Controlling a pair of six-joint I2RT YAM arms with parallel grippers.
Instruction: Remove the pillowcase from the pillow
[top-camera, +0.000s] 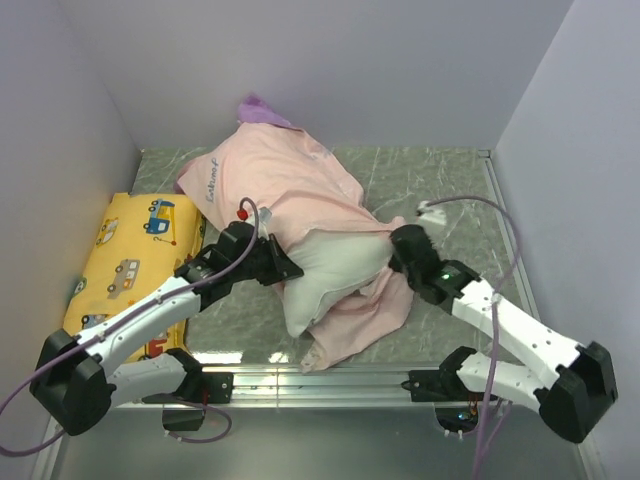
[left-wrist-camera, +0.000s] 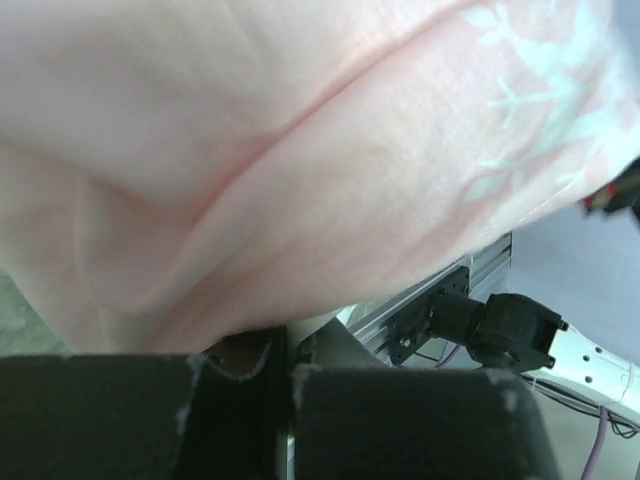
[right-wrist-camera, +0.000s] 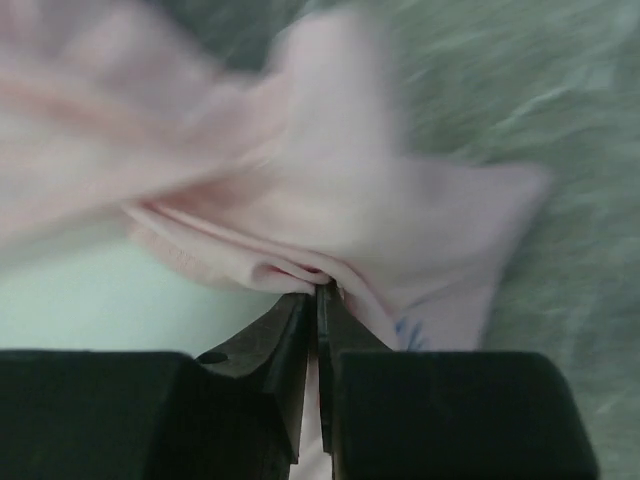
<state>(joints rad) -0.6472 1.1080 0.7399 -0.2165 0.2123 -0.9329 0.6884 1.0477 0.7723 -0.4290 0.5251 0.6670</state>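
Observation:
My left gripper pulls toward the right in the top view next, to the pillowcase's pink fold beside the pillow, and releases, as the pillow's far half remains covered.
The pillowcase (top-camera: 280, 175) lies right side out, pale pink, bunched over the far half of the pillow, with a purple corner at the back. The white pillow (top-camera: 335, 265) sticks out of it toward the arms. My left gripper (top-camera: 290, 268) is shut at the pillow's left edge. In the left wrist view its jaws (left-wrist-camera: 285, 345) are closed under the pink pillowcase (left-wrist-camera: 300, 150), with a white sliver between them. My right gripper (top-camera: 393, 248) sits at the pillow's right side. It (right-wrist-camera: 318, 290) is shut on a fold of the pillowcase (right-wrist-camera: 380, 210).
A yellow cushion (top-camera: 130, 260) printed with vehicles lies along the left wall. Pale walls close in the left, back and right. An aluminium rail (top-camera: 330, 380) runs along the near edge between the arm bases. The green marbled tabletop (top-camera: 440, 190) shows at the right.

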